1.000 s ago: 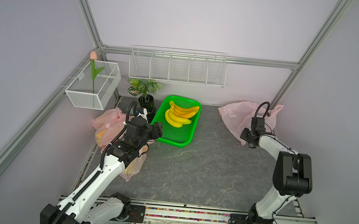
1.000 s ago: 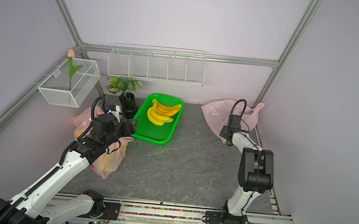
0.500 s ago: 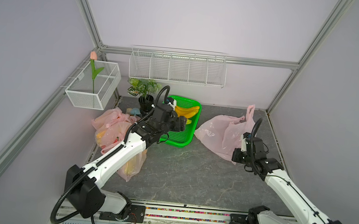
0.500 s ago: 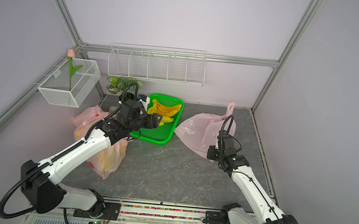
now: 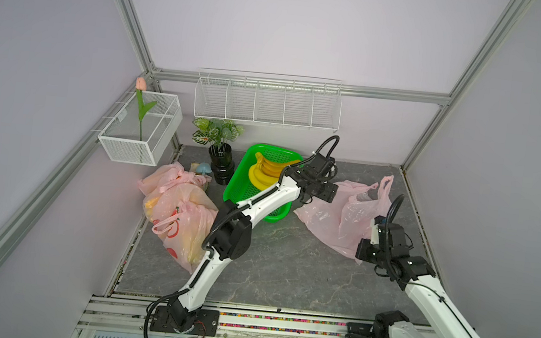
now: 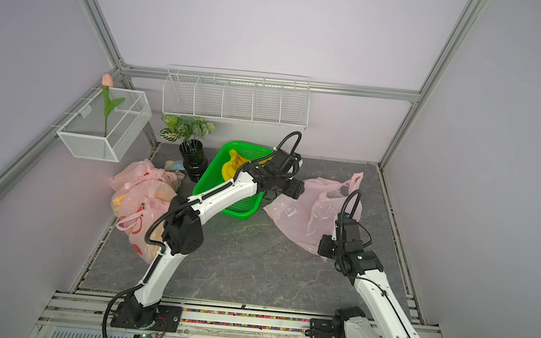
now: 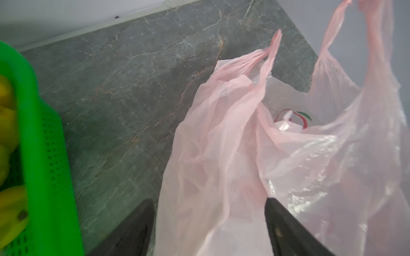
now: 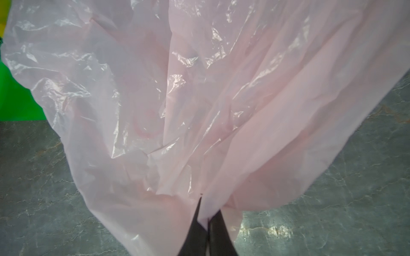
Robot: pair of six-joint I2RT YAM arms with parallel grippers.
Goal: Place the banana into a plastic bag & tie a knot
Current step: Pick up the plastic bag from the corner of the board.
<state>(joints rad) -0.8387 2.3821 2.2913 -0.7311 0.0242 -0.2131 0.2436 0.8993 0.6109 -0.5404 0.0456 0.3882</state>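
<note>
My right gripper will next pull the bag's near corner away from the basket and let go of it, as bare grey mat [image 6: 380, 231] [image 8: 337, 200] lies between that gripper and the wall.
A bunch of yellow bananas [image 5: 263, 173] [image 6: 233, 166] lies in the green basket [image 5: 243, 187] at the back middle. To its right an empty pink plastic bag [image 5: 343, 215] [image 6: 309, 211] sits on the grey mat, its mouth and handles facing the back. My left gripper [image 5: 323, 194] [image 7: 208, 210] reaches over the basket to the bag's left rim. It is open, and loose pink film hangs between its black fingers [image 7: 137, 221]. My right gripper [image 5: 363, 253] [image 8: 207, 212] is shut on the bag's near corner.
Two filled, tied pink bags [image 5: 179, 208] lie at the left wall. A potted plant [image 5: 220, 157] stands behind them beside the basket. A wire box with a tulip [image 5: 139, 128] hangs on the left wall, and a wire shelf [image 5: 266, 101] on the back wall.
My left arm swung from the filled bags on the left across the basket to the empty bag. My right arm dragged that bag out of the back right corner towards the middle and front.
</note>
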